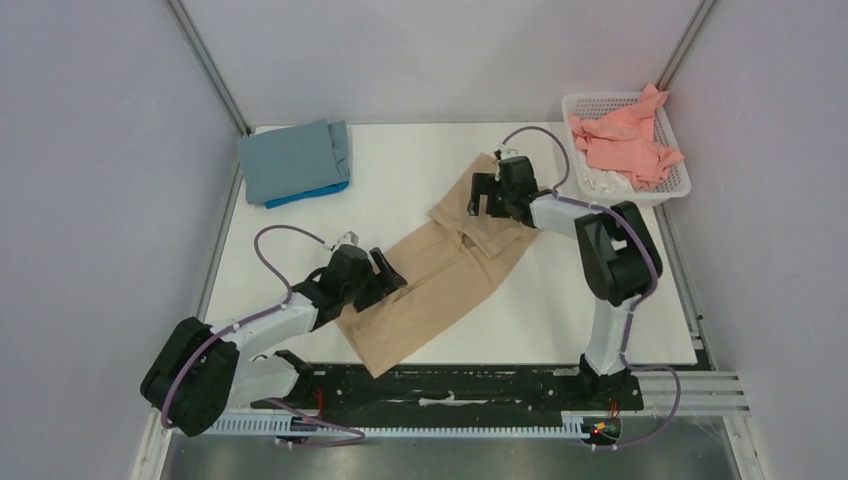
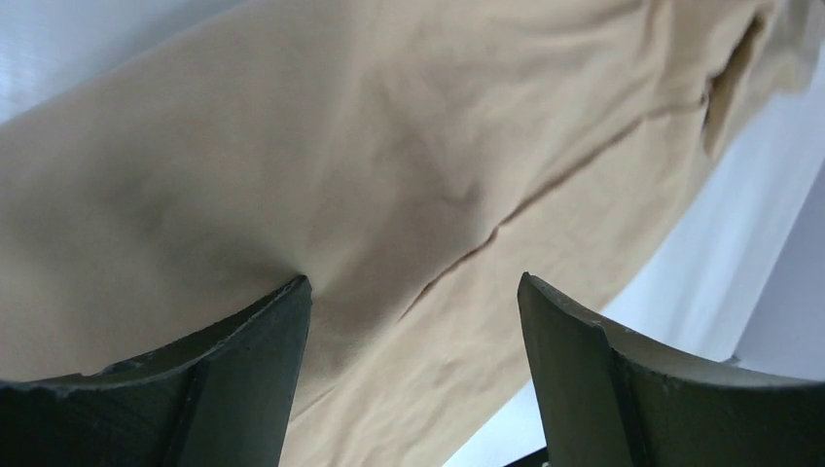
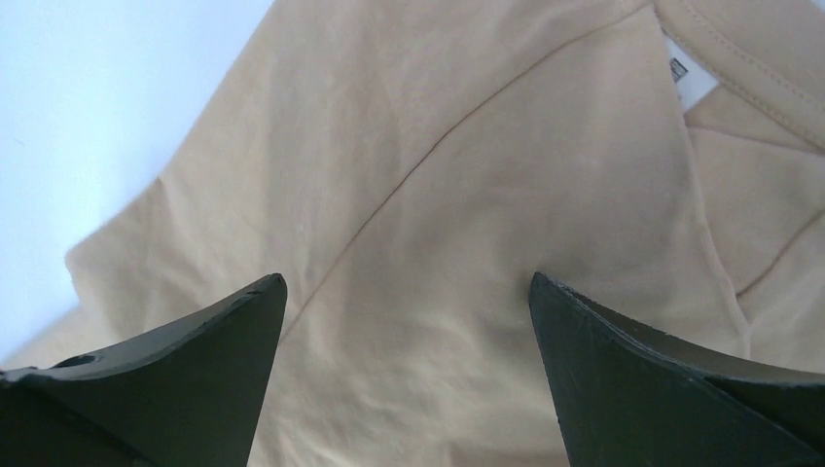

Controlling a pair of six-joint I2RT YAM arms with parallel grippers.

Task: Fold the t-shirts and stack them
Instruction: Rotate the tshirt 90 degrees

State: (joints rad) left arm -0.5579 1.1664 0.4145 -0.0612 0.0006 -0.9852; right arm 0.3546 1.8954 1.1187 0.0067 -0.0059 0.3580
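The tan t-shirt lies at a slant, so I will slide it straight with my left gripper. Then I will lift, move back and lower onto the hem corner nearest the stacked shirts.
A beige-tan t-shirt (image 1: 440,275) lies in a long diagonal band across the white table, from near centre to far right of centre. My left gripper (image 1: 388,268) stands open over its near-left part; in the left wrist view the tan cloth (image 2: 389,175) fills the space beyond the spread fingers (image 2: 263,341). Over the collar end my right gripper (image 1: 485,195) is open too, with the shoulder seam and white neck label (image 3: 686,78) ahead of it. A folded grey-blue t-shirt (image 1: 293,158) rests on a bright blue one (image 1: 310,192) at the far left.
A white lattice basket (image 1: 672,185) at the far right corner holds crumpled salmon-pink t-shirts (image 1: 625,135). Grey walls and metal posts close in the table on three sides. The black base rail (image 1: 450,385) runs along the near edge.
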